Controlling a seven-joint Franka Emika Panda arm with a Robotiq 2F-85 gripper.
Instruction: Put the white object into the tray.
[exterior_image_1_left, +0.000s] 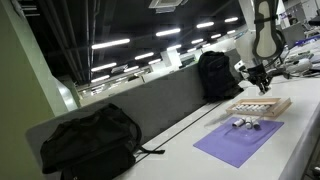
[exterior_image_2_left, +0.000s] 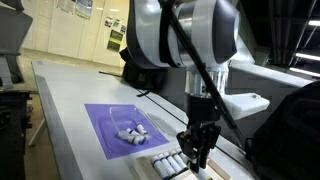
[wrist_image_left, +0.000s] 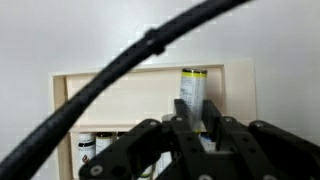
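Observation:
The gripper goes down into the tray's empty section (exterior_image_1_left: 263, 101), near its end, next, because the slim white object still hangs above that space.
My gripper (wrist_image_left: 195, 112) is shut on a white cylinder-shaped object (wrist_image_left: 192, 88) with a yellow-and-dark band at its far end. It hangs directly over the pale beige tray (wrist_image_left: 120, 98). In both exterior views the gripper (exterior_image_1_left: 260, 82) (exterior_image_2_left: 196, 150) is low over the tray (exterior_image_1_left: 262, 107) (exterior_image_2_left: 168, 168). A few white objects lie in the tray's near edge (wrist_image_left: 88, 148). More small white objects (exterior_image_1_left: 243, 124) (exterior_image_2_left: 132, 132) lie on the purple mat (exterior_image_1_left: 232, 145) (exterior_image_2_left: 105, 135) beside the tray.
A black backpack (exterior_image_1_left: 90, 140) lies on the long white table at one end. Another black bag (exterior_image_1_left: 215, 75) stands against the grey divider near the tray. The pale tray is beside the mat.

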